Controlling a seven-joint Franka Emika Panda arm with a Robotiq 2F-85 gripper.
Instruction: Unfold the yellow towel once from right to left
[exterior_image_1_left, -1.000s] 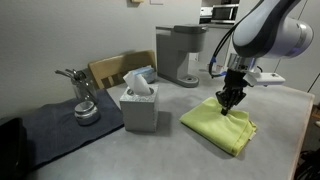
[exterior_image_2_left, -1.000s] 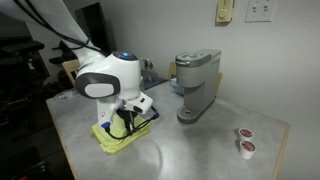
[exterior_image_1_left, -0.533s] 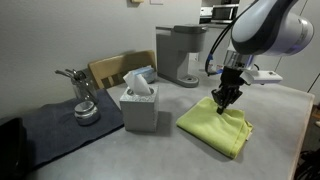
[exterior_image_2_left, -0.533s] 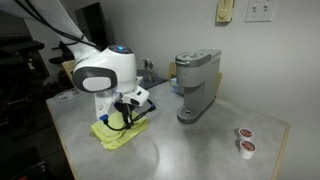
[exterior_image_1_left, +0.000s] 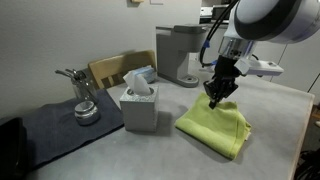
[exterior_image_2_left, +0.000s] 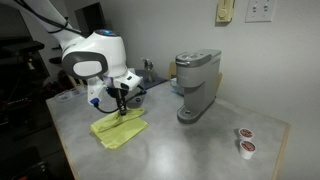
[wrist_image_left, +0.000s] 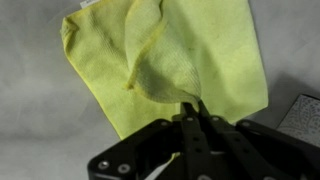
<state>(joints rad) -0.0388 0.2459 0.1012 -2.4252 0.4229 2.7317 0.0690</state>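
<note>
The bare tabletop by the tissue box is clear and across the towel (exterior_image_1_left: 215, 125) from my gripper, which will next tilt, carry the lifted corner there and release.
The yellow towel (exterior_image_1_left: 215, 125) lies on the grey table in both exterior views (exterior_image_2_left: 118, 128). My gripper (exterior_image_1_left: 214, 99) is shut on a pinched edge of the towel and holds that part lifted above the rest. In the wrist view the towel (wrist_image_left: 160, 55) fills the upper frame, with a raised fold running from its middle down into my closed fingertips (wrist_image_left: 192, 106). The lifted flap hangs between the gripper and the flat cloth.
A grey tissue box (exterior_image_1_left: 139, 104) stands near the towel. A grey coffee machine (exterior_image_1_left: 181, 54) (exterior_image_2_left: 196, 83) is behind. A dark grey-blue mat (exterior_image_1_left: 60, 125) carries a metal object (exterior_image_1_left: 82, 95). Two small pods (exterior_image_2_left: 243, 140) lie near the table edge.
My gripper has risen and moved toward the tissue box side, pulling the towel's gripped edge up and over. The towel still covers about the same area of the table.
</note>
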